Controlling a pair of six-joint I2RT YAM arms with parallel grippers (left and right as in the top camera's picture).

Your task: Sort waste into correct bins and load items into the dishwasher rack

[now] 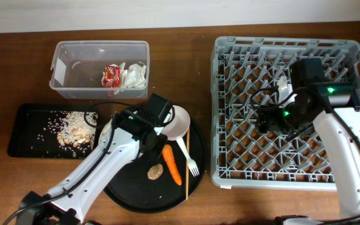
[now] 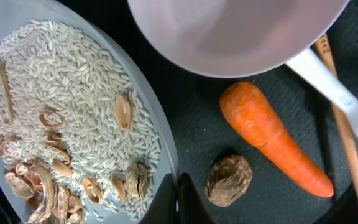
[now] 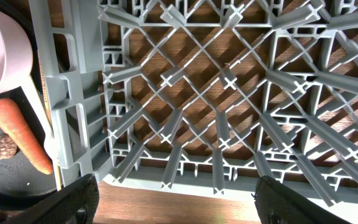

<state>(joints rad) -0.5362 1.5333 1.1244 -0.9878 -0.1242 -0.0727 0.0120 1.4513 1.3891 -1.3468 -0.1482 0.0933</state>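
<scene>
The left gripper lifts next, tilts over the scraps, then comes down to the round tray (image 1: 134,176) and releases, because rice and nut shells cover the plate.
My left gripper (image 2: 178,202) is shut on the rim of the white plate (image 2: 160,134), which holds rice and nut shells (image 2: 67,93). In the overhead view my arm hides most of the plate. Beside it lie the pale bowl (image 1: 175,122), carrot (image 1: 172,164), brown lump (image 1: 155,172), fork (image 1: 189,156) and chopstick (image 1: 187,181). The clear tub (image 1: 64,69) holds the wrapper (image 1: 111,75) and tissue (image 1: 133,74). The black tray (image 1: 30,125) holds food scraps (image 1: 74,131). My right gripper (image 3: 176,199) is open and empty above the grey rack (image 1: 280,180).
The round black tray (image 1: 136,194) carries the plate, bowl, carrot, lump, fork and chopstick, just left of the rack's wall (image 3: 73,93). A small white thing (image 1: 284,83) shows in the rack beside my right arm. I cannot tell what it is.
</scene>
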